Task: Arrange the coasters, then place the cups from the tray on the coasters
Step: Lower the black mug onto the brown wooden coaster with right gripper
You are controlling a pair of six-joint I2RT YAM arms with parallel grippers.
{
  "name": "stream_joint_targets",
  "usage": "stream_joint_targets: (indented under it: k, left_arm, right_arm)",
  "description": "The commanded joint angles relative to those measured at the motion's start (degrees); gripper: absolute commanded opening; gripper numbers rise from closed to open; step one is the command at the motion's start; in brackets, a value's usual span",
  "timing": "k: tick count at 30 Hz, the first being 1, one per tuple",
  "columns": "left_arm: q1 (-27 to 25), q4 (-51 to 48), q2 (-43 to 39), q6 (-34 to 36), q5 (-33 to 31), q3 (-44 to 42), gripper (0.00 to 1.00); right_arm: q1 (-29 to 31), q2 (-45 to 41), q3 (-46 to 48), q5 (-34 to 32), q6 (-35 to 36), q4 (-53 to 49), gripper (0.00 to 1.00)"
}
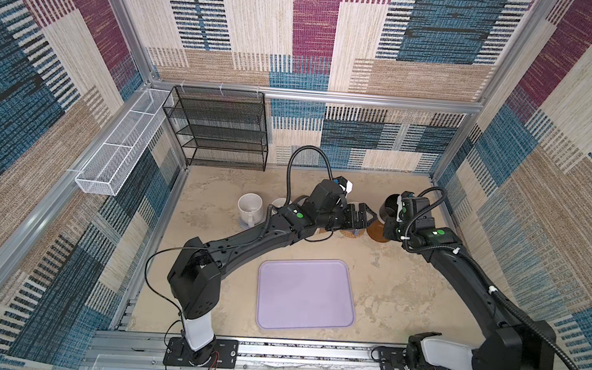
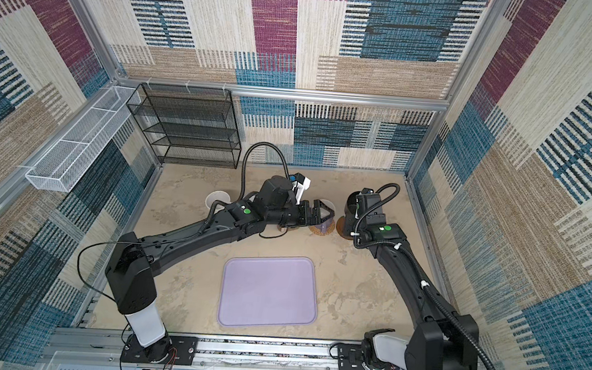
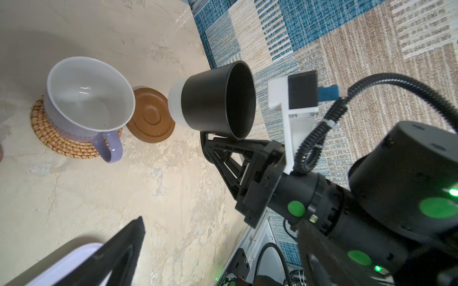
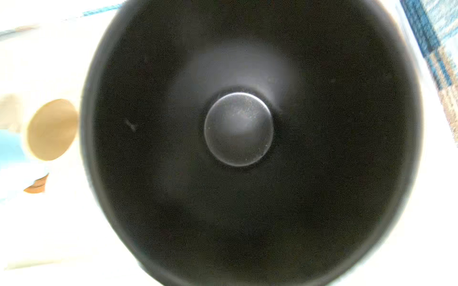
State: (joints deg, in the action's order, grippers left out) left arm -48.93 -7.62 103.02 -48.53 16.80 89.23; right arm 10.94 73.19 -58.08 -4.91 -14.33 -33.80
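Observation:
The black cup comes down onto the bare brown coaster (image 1: 377, 232) next for its release. The cup hangs tipped, so my right gripper tilts to point downward.
The lavender tray (image 1: 305, 295) (image 2: 268, 292) lies bare at the front middle. A lavender cup (image 3: 89, 104) stands on the round rattan coaster (image 3: 49, 133) (image 2: 319, 233). My left gripper (image 1: 364, 216) (image 3: 223, 247) hovers beside that cup, open, with nothing between its fingers. A dark brown coaster (image 3: 151, 118) (image 1: 377, 232) lies bare next to the rattan one. My right gripper (image 3: 210, 138) is shut on the black cup (image 3: 215, 96) (image 1: 388, 206) (image 4: 238, 128), held off the table just beyond the brown coaster. The grip point is hidden behind the cup.
A speckled white cup (image 1: 249, 209) stands at the back left, and another cup's rim (image 1: 280, 202) shows behind my left arm. A black mesh shelf (image 1: 219, 129) stands at the back wall. A white wire basket (image 1: 120, 154) hangs on the left wall.

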Motion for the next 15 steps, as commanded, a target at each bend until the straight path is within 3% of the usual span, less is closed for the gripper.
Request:
stream_joint_targets:
  k: [1, 15]
  left_arm:
    - [0.1, -0.8, 3.2, -1.0, -1.5, 3.8, 0.98]
    - [0.2, -2.9, 9.6, -1.7, -2.3, 9.8, 0.96]
  right_arm:
    - [-1.6, 3.0, 0.2, 2.1, 2.3, 8.2, 0.0]
    - [-3.1, 12.4, 0.5, 1.5, 4.9, 9.8, 0.0]
